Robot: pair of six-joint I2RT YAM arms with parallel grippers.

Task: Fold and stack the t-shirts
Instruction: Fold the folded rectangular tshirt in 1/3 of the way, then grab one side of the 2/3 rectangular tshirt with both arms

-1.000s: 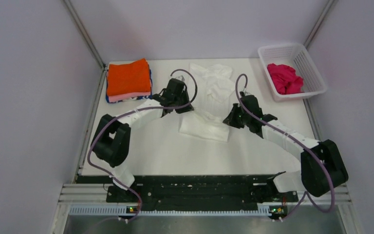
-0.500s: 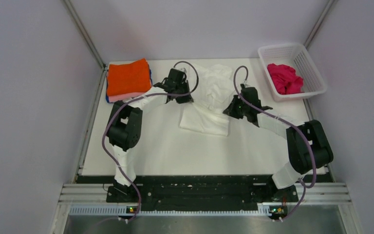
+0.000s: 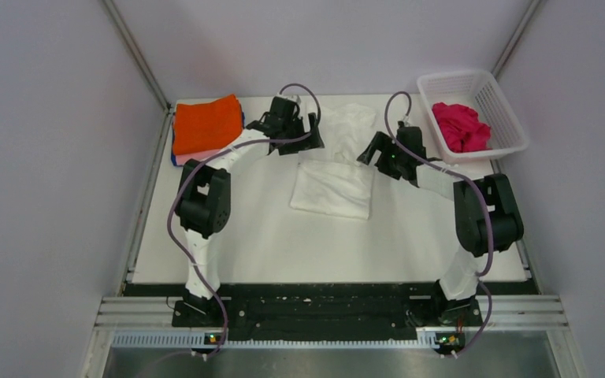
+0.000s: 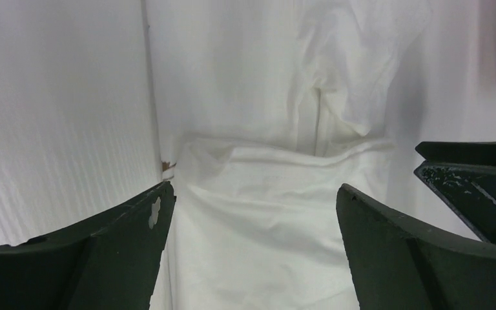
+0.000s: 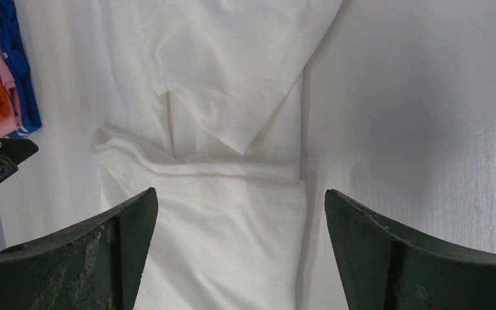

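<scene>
The fold's near corner (image 3: pixel 294 205) on the stack's side is back and below, so my left gripper should next bring its open fingers back and down around it.
A white t-shirt (image 3: pixel 332 189) lies mid-table, its near part folded into a rectangle and its far part (image 3: pixel 350 126) rumpled and flat. My left gripper (image 3: pixel 307 140) hovers at the fold's far left corner and my right gripper (image 3: pixel 369 150) at its far right corner. In the left wrist view the left gripper (image 4: pixel 255 206) is open above the white t-shirt (image 4: pixel 265 219), holding nothing. The right gripper (image 5: pixel 240 206) is likewise open over the shirt's fold (image 5: pixel 219 213). A folded stack with an orange shirt (image 3: pixel 207 124) on top sits at the far left. A magenta shirt (image 3: pixel 459 126) lies in the basket.
The white lattice basket (image 3: pixel 506 118) stands at the far right corner. The stack's orange, pink and blue edges (image 5: pixel 3 77) show left of the right gripper. Grey walls enclose the table (image 3: pixel 260 236) on three sides.
Both grippers moved toward the far side of the table with the shirt's cloth, then opened and let it go. The shirt's near part now lies folded into a rectangle.
</scene>
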